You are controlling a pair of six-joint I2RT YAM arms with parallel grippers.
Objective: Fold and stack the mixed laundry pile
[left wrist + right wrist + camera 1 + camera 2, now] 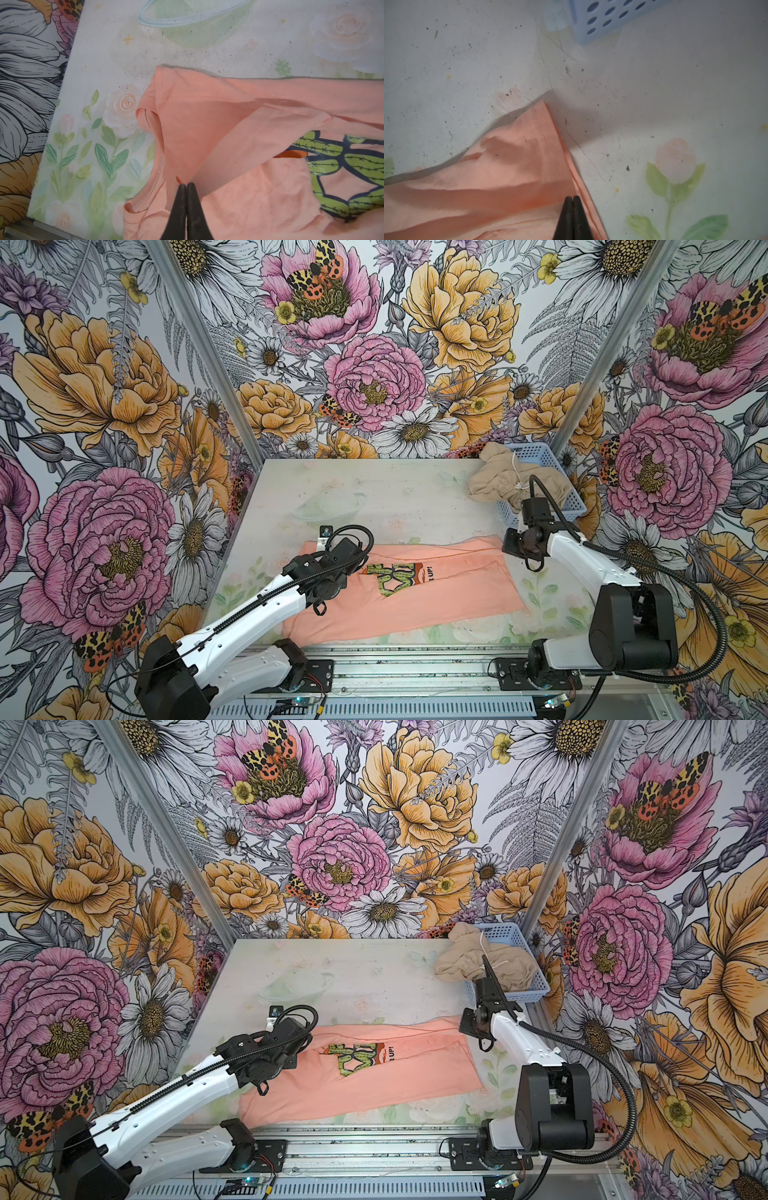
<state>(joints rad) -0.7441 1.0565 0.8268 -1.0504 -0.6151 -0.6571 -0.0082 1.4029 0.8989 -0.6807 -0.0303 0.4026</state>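
The shirt's near half lies below my left gripper and toward my base, so that gripper should move down and back onto it to release the fold.
The peach-pink T-shirt [436, 597] [395, 1077] with its green cactus print lies across the front of the table, its far edge folded over toward me. My left gripper [185, 184] is shut on a fold of the shirt near the collar and sleeve [158, 87], and the fabric rises to its tips. At the shirt's other end my right gripper [572, 197] is shut on the lifted hem [546, 145]. The beige garment [498, 481] [469, 961] with a white drawstring lies bunched, spilling out of the basket at the back right.
The light blue perforated basket [569, 502] [536, 986] [602, 20] stands at the table's back right corner, just behind my right wrist. The pale printed tabletop [374, 489] is walled in by floral panels. A metal rail runs along the front edge.
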